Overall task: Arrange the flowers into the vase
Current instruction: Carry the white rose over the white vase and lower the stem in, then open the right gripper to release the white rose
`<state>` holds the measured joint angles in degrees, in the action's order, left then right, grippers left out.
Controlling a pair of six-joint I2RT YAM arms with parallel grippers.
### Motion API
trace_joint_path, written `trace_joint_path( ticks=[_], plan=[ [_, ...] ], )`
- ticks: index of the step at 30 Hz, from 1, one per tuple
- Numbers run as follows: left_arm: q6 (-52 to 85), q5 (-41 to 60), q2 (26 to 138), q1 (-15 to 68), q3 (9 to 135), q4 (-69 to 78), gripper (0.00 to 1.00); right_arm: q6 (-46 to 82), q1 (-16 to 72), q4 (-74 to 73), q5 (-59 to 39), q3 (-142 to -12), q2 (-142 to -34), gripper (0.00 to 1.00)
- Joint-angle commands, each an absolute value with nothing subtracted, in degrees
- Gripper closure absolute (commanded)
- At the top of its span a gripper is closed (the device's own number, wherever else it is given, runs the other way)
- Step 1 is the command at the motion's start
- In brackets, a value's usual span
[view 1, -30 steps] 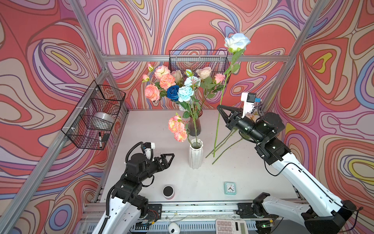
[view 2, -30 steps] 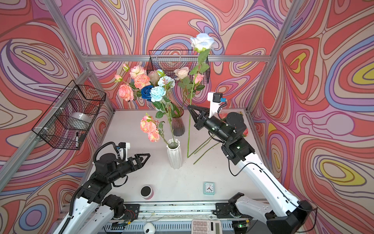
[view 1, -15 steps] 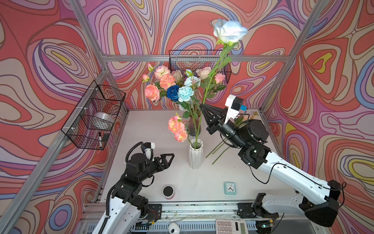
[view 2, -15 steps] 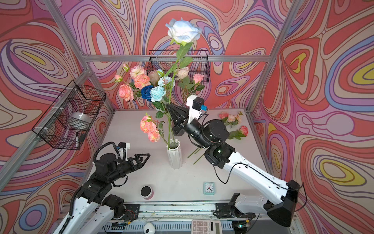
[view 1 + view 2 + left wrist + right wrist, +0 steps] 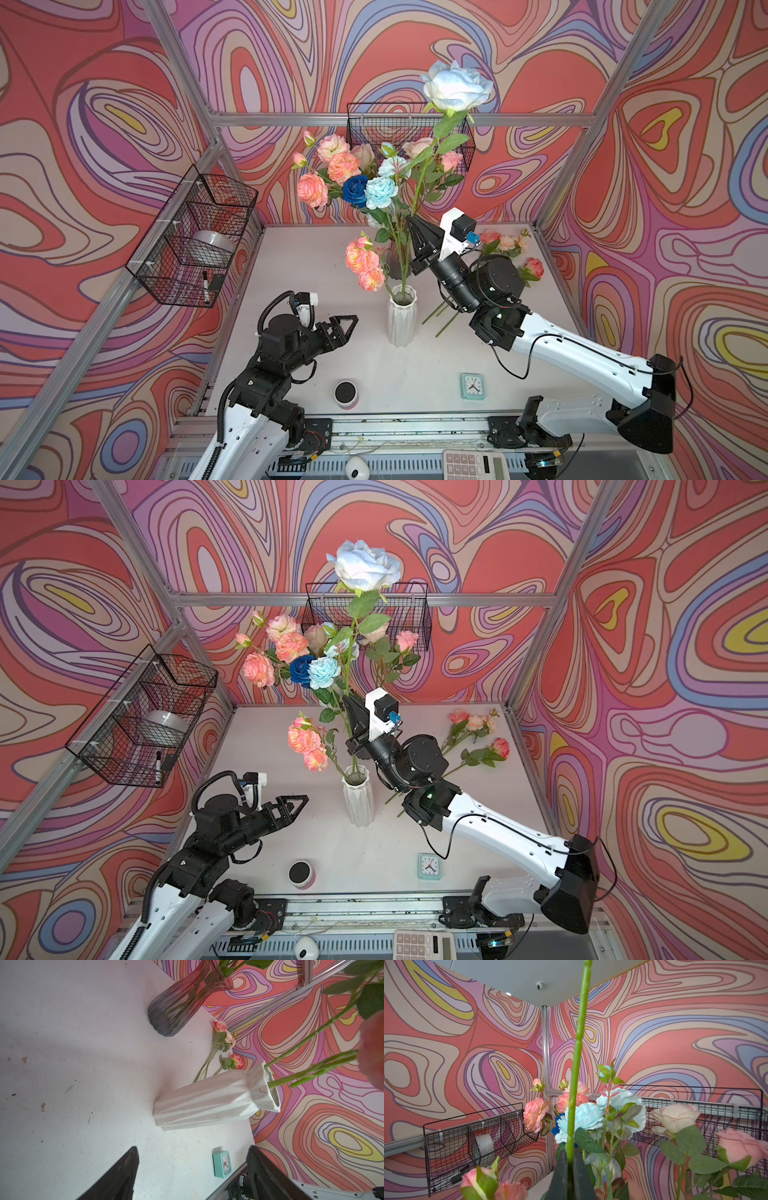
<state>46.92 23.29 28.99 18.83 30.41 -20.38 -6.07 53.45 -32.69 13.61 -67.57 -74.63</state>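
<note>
The pale blue rose still towers above the other flowers, so next my right gripper should go straight down toward the white vase's opening and release the green stem there.
My right gripper is shut on the green stem of a tall pale blue rose, holding it upright over the white ribbed vase. In the left wrist view a thin stem runs into that vase's mouth beside the peach flowers' stems. Peach flowers stand in the white vase. Behind it a dark glass vase holds a mixed bouquet. Loose pink flowers lie on the table at the back right. My left gripper hangs open left of the vase.
A teal clock and a small pink cup stand near the table's front edge. Wire baskets hang on the left wall and back wall. A calculator lies below the front rail.
My right arm has swung left with the pale blue rose, from right of the white vase to above it, and the rose stands more upright. The left arm has not moved.
</note>
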Motion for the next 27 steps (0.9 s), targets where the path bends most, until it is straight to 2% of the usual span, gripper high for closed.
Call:
trace_joint_path(
  ticks=[1, 14, 17, 20, 24, 27],
  plan=[
    [46.32, 22.84, 28.90, 19.04, 32.30, -20.72, 0.16, -6.74, 53.96, -33.84, 15.77, -65.33, -75.54, 1.00],
    [46.22, 22.84, 28.83, 19.07, 31.90, -20.65, 0.16, 2.89, 54.97, -30.19, 18.14, -54.76, -73.62, 1.00],
    [46.23, 22.73, 28.75, 19.07, 31.64, -20.52, 0.16, 5.53, 55.09, -29.21, 18.84, -52.10, -72.43, 0.95],
    [46.24, 22.85, 28.65, 18.99, 31.55, -20.56, 0.16, 7.82, 55.11, -26.83, 18.68, -51.15, -71.30, 0.87],
    [46.16, 22.83, 28.56, 19.04, 31.51, -20.58, 0.16, 11.24, 55.25, -22.29, 17.23, -50.31, -68.82, 0.62],
    [46.23, 22.71, 28.52, 19.07, 31.38, -20.50, 0.16, 13.11, 55.33, -19.19, 16.19, -49.68, -66.67, 0.53]
  ],
)
